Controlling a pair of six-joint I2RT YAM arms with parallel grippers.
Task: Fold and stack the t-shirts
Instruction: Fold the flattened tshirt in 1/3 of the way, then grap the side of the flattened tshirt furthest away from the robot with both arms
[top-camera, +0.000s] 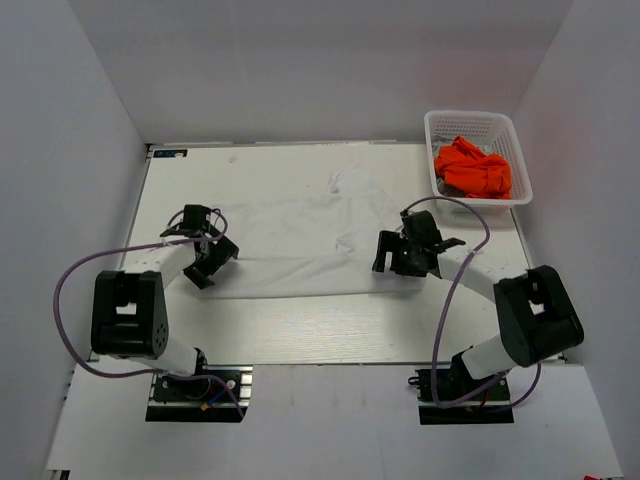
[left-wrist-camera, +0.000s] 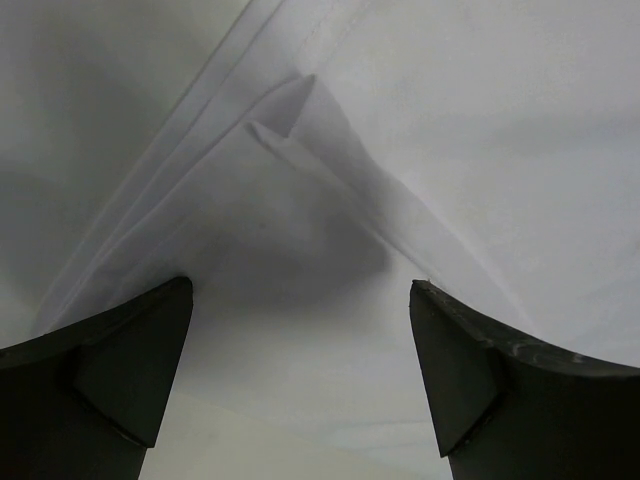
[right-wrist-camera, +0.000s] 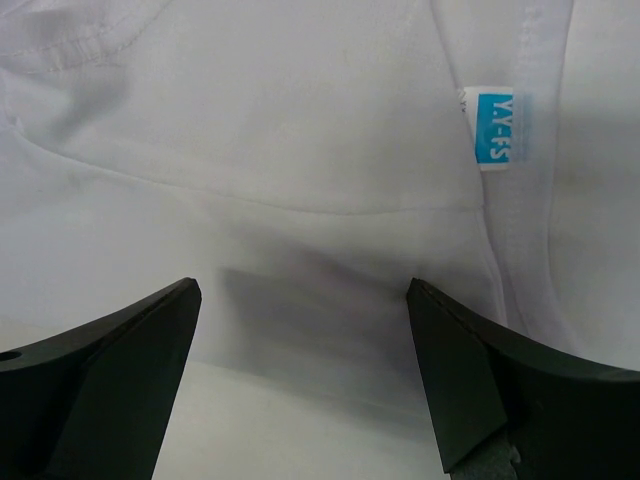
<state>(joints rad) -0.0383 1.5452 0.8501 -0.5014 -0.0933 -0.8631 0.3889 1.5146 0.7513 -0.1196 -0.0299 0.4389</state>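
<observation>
I will next move my open left gripper outward from the folded hem along the shirt's side onto its far corner (top-camera: 219, 207), because the shirt's far corner lies beyond the gripper's empty fingers.
The white t-shirt (top-camera: 300, 240) lies spread out, a bit wrinkled, across the middle of the table (top-camera: 320, 330). My left gripper (top-camera: 205, 232) is at its left edge, open just above a folded hem of the cloth (left-wrist-camera: 400, 120); in the left wrist view the gripper (left-wrist-camera: 300, 370) has nothing between its fingers. My right gripper (top-camera: 392, 250) hovers open at the shirt's right end. In the right wrist view the gripper (right-wrist-camera: 303, 370) is over white cloth (right-wrist-camera: 300, 130) near a blue neck label (right-wrist-camera: 495, 127). The orange t-shirt (top-camera: 472, 168) lies bunched in the basket.
A white lattice basket (top-camera: 478, 117) stands at the table's back right corner. White walls close in the table on the left, back and right. Purple cables loop from both arms. Bare tabletop runs between the shirt and the arm bases.
</observation>
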